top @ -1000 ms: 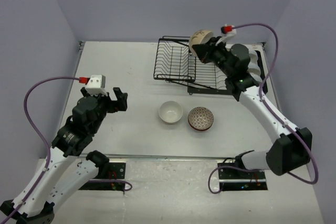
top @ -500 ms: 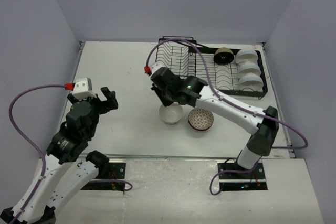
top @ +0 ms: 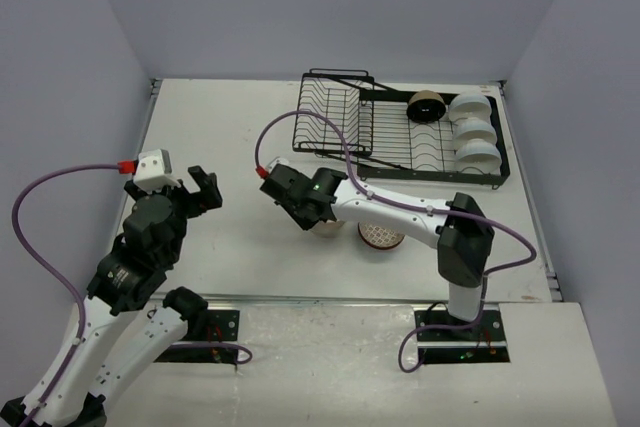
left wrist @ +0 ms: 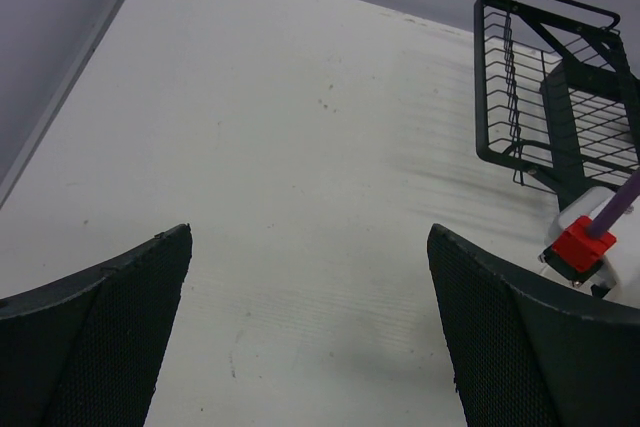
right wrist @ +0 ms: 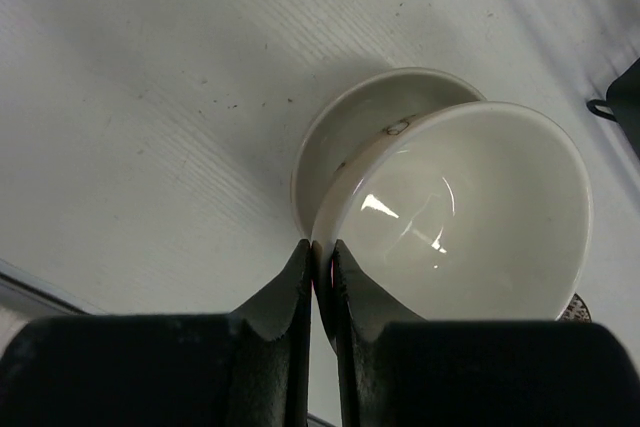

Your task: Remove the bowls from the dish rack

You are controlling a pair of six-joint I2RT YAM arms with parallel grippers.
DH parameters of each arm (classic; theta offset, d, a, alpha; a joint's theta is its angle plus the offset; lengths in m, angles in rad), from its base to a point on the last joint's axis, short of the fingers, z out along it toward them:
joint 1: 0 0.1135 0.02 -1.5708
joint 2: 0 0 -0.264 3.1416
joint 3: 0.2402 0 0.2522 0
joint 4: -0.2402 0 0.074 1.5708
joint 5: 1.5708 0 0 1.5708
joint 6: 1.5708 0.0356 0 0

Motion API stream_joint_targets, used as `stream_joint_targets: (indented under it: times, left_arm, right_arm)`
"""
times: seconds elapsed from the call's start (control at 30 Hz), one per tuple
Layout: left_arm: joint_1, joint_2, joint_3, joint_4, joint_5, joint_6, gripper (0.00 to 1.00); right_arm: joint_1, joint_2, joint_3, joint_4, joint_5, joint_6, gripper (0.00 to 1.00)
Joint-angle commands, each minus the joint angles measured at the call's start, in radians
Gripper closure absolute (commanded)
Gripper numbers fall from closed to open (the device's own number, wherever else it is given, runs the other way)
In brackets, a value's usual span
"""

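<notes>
I will lower my right gripper to put the cream bowl inside the white bowl and release its rim, as the white bowl stands open just below.
My right gripper is shut on the rim of a cream bowl and holds it tilted, just over a white bowl on the table. In the top view the right gripper hides most of both. A reddish-brown patterned bowl sits beside them. The black wire dish rack stands at the back and holds a black-inside bowl and three white bowls. My left gripper is open and empty over bare table, at the left in the top view.
The rack's upright end shows in the left wrist view, with the right arm's red cable connector below it. The right arm's purple cable loops over the rack's left end. Walls close the table's back and sides.
My right arm has swung from the rack down to the table's middle, carrying the cream bowl over the white bowl. The left arm has shifted slightly left.
</notes>
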Motion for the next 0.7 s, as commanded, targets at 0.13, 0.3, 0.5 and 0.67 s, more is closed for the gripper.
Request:
stream_joint_targets:
  times: [0.13, 0.3, 0.5, 0.67]
  left_arm:
    - [0.007, 0.006, 0.012, 0.016, 0.003, -0.005, 0.00]
    - [0.007, 0.006, 0.012, 0.017, 0.011, -0.002, 0.00]
    - [0.007, 0.008, 0.012, 0.022, 0.018, 0.003, 0.00]
    - [0.007, 0.009, 0.009, 0.023, 0.024, 0.004, 0.00]
  right_arm:
    - [0.003, 0.043, 0.013, 0.086, 0.125, 0.032, 1.00]
    - [0.006, 0.066, -0.007, 0.108, 0.168, 0.058, 1.00]
    - [0.011, 0.029, -0.062, 0.161, 0.154, 0.095, 0.85]
    - [0.014, 0.026, -0.062, 0.154, 0.145, 0.110, 0.68]
